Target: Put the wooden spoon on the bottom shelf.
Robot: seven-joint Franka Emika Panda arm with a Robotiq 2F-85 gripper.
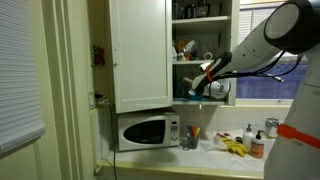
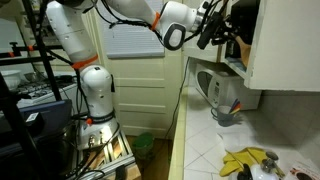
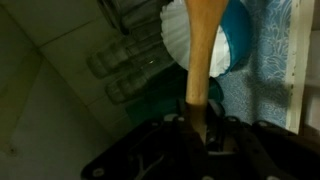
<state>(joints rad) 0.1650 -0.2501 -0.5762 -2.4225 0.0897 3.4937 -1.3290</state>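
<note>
I need to lower my gripper deeper into the cupboard next, toward the patterned shelf liner beside the blue bowl, to let go of the spoon. The spoon is still above the dishes.
In the wrist view my gripper is shut on the handle of the wooden spoon, whose bowl points away into the cupboard, over a white ribbed dish and a blue bowl. In an exterior view the gripper is inside the open cupboard at the level of the bottom shelf. In an exterior view the gripper reaches into the cupboard from the left; the spoon is plain to see there.
An open white cupboard door hangs beside the arm. Glasses stand on the shelf. A microwave sits below, with a utensil holder, rubber gloves and bottles on the counter.
</note>
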